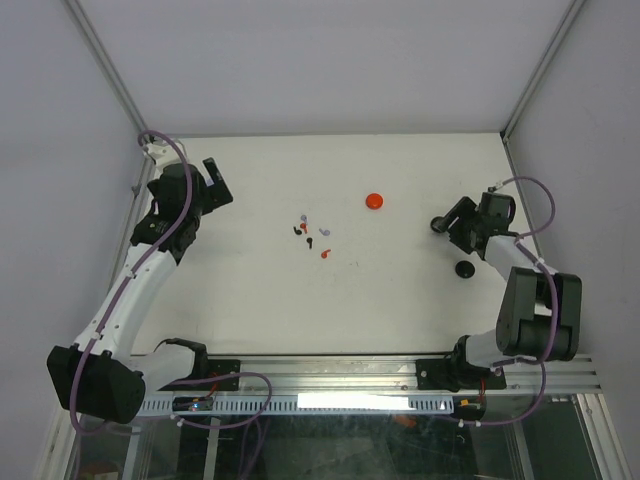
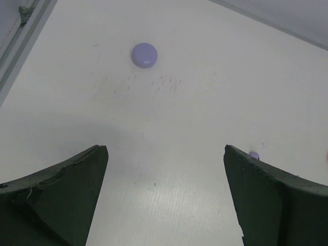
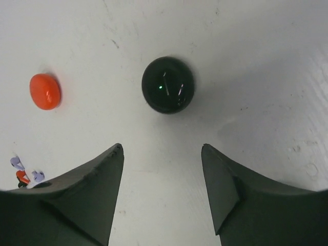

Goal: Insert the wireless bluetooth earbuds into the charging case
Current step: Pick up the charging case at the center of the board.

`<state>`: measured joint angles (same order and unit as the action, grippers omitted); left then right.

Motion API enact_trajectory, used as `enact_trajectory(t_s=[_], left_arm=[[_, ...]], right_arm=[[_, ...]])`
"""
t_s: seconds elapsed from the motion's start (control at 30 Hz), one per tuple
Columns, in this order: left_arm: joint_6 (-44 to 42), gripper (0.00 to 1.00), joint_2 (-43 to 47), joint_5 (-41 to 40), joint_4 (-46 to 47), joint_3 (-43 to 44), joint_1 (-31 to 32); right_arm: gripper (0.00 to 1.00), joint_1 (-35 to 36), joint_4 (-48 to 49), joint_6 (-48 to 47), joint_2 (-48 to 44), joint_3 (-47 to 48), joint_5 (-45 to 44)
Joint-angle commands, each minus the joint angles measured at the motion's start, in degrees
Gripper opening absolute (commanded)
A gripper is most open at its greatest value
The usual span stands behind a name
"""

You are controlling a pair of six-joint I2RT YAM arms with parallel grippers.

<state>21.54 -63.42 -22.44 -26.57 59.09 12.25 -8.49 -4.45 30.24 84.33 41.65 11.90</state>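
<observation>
My left gripper reaches outward and down to the lavender case (image 2: 144,55) next and closes on its sides, since bare table there leaves room for the fingers.
Several tiny earbuds (image 1: 311,233) in black, red and lavender lie loose in a cluster at mid-table; some show in the right wrist view (image 3: 24,173). A round red case (image 1: 374,201) lies shut to their right and also shows in the right wrist view (image 3: 45,91). A round black case (image 3: 167,84) lies just ahead of my right gripper (image 3: 162,146), which is open and empty. A round lavender case (image 2: 144,55) lies well ahead of my left gripper (image 2: 165,148), open and empty over bare table. One lavender bud (image 2: 253,155) peeks past its right finger.
In the top view my left gripper (image 1: 222,183) is at the far left and my right gripper (image 1: 447,222) at the far right. A second small black round piece (image 1: 465,268) lies near the right arm. Walls and metal posts bound the white table (image 1: 400,300).
</observation>
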Motion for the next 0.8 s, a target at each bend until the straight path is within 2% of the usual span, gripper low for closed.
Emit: enact_trajectory(t_s=[0.0, 0.27, 0.4, 0.63, 0.77], left_arm=[[0.61, 0.99, -2.33, -0.17, 1.69, 0.62, -0.72], [1.25, 0.99, -12.01, -0.84, 1.16, 4.10, -1.54], [0.96, 0.99, -18.69, 1.92, 0.62, 8.28, -4.09], [-4.23, 0.99, -33.83, 6.99, 0.16, 19.55, -10.38], [-11.20, 0.99, -41.14, 10.50, 1.85, 25.51, -13.09]], right_arm=[[0.66, 2.00, -2.88, -3.64, -9.36, 0.00, -3.87], [0.71, 6.63, -3.35, -7.35, -21.21, -0.69, -2.32], [0.72, 7.44, -1.58, -8.63, -25.81, -2.43, -0.57], [0.76, 10.58, 1.04, -9.83, -28.33, -3.93, 0.08], [0.80, 13.01, 1.69, -10.87, -28.27, -3.72, 0.63]])
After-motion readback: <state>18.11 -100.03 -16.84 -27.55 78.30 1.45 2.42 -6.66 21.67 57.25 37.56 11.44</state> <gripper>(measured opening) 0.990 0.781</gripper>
